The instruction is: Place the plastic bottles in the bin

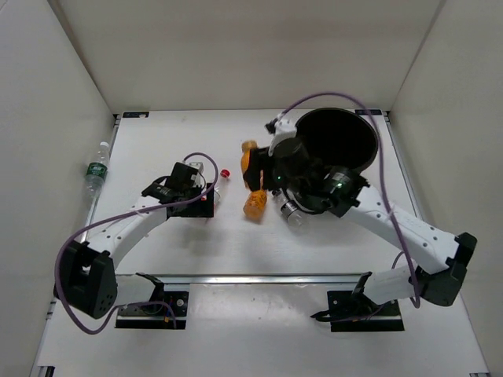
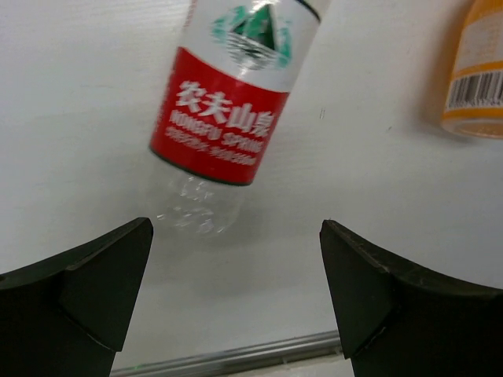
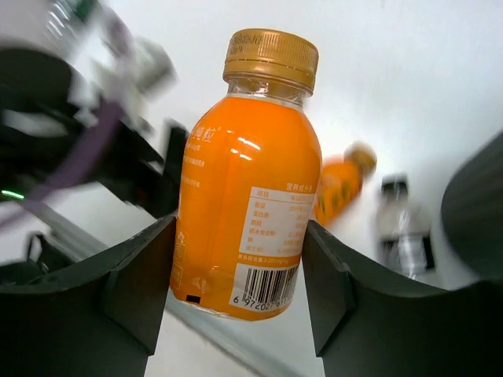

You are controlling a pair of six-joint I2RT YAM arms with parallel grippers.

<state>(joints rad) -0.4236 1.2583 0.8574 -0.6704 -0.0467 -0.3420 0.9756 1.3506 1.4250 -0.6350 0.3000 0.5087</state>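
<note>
The bin's opening is to the right of my right gripper in the top view. I will carry the bottle with the gold cap over the bin's rim and let it go.
My right gripper (image 1: 261,169) is shut on a short orange bottle (image 3: 247,181) with a gold cap and holds it just left of the black bin (image 1: 339,118). In the top view this bottle (image 1: 251,159) is beside a second orange bottle (image 1: 255,206), which lies on the table. A tiny clear dark-capped bottle (image 1: 292,214) lies under my right arm. My left gripper (image 2: 236,267) is open and empty. The clear red-label bottle (image 2: 228,118) lies just beyond its fingertips. In the top view that bottle (image 1: 219,187) has a red cap. A green-label bottle (image 1: 96,169) lies by the left wall.
White walls enclose the table on three sides. A metal rail (image 1: 259,276) runs across the near edge between the arm bases. The second orange bottle (image 2: 475,71) shows at the upper right of the left wrist view. The bin wall (image 3: 479,204) is at the right edge of the right wrist view.
</note>
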